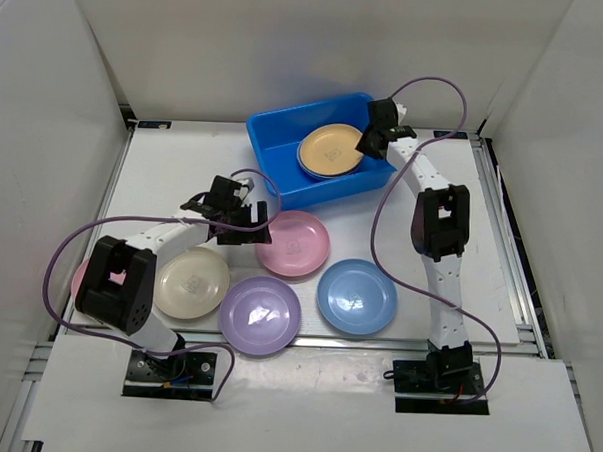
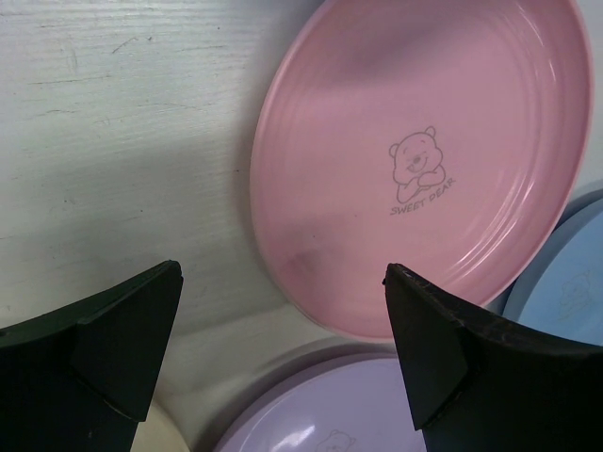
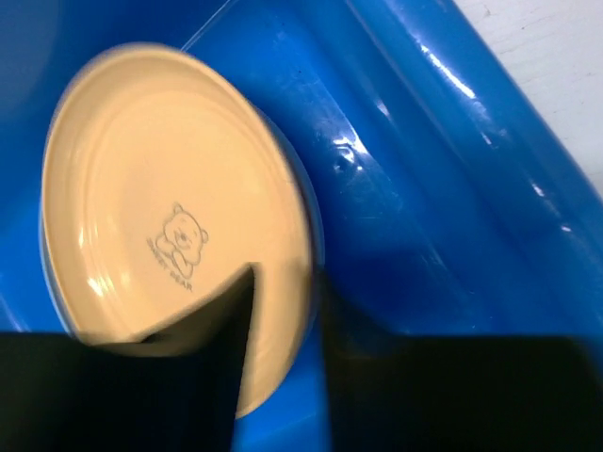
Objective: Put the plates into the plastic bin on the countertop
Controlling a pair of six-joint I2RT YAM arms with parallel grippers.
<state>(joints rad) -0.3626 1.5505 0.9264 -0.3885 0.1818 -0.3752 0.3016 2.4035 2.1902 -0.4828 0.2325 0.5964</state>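
Observation:
My left gripper lowers its open fingers astride the pink plate's rim facing the cream plate and closes next, since that rim lies below, between them.
An orange plate (image 1: 330, 150) lies in the blue plastic bin (image 1: 270, 150) on top of another plate. My right gripper (image 1: 370, 139) reaches into the bin at its right end. In the right wrist view the orange plate (image 3: 160, 217) has its rim in the gap of my right gripper (image 3: 287, 278), whose fingers stand slightly apart. On the countertop (image 1: 164, 170) lie a pink plate (image 1: 296, 246), a purple plate (image 1: 261, 315), a blue plate (image 1: 356, 296) and a cream plate (image 1: 191, 283). My left gripper (image 1: 257, 222) hovers wide open and empty beside the pink plate (image 2: 415, 160).
Another pink plate (image 1: 79, 276) peeks out from under the left arm at the left edge. Metal rails (image 1: 506, 245) run along the countertop's sides, and white walls enclose it. The pink plate (image 2: 330, 414) near the bin lies close below the left fingers.

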